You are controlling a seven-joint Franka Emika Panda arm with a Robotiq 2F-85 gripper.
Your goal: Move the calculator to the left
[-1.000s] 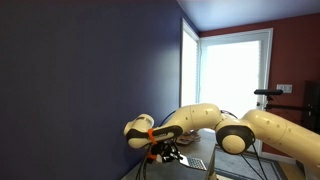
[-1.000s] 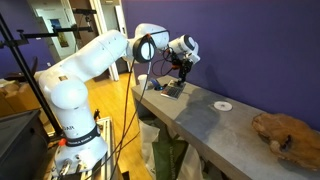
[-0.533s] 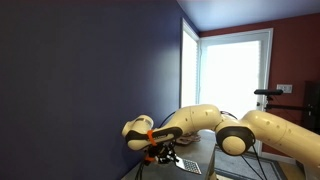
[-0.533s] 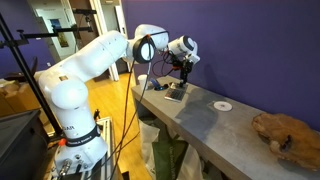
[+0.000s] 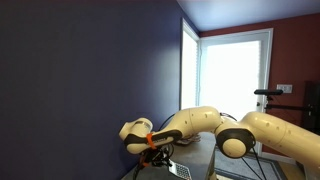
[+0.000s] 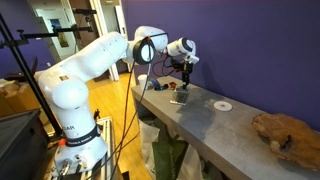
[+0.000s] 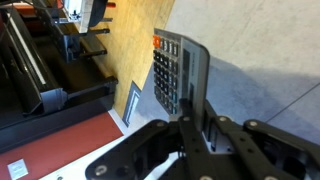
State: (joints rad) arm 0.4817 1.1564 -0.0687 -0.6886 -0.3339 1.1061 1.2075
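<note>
The calculator is still on edge between my gripper's fingers, so I should next move my gripper slightly down to set it on the grey table, then open.
The calculator (image 7: 178, 66) is a flat light grey slab with rows of dark keys and an orange key at one corner. In the wrist view it stands on edge between my jaws, which are shut on its lower rim. My gripper (image 7: 195, 122) holds it just over the grey table (image 6: 200, 128). In an exterior view the gripper (image 6: 183, 86) points down with the calculator (image 6: 181, 98) under it near the table's end. In an exterior view the gripper (image 5: 160, 158) is low in the frame and the calculator (image 5: 185, 173) shows at the bottom edge.
A small white disc (image 6: 223, 105) lies mid-table. A brownish wood slab (image 6: 285, 135) sits at the far end. A purple wall runs close behind the table. The robot base (image 6: 75, 130) and a tripod stand off the table's end; wooden floor lies below.
My gripper has carried the calculator a short way along the table toward the white disc. The disc and wood slab have not moved.
</note>
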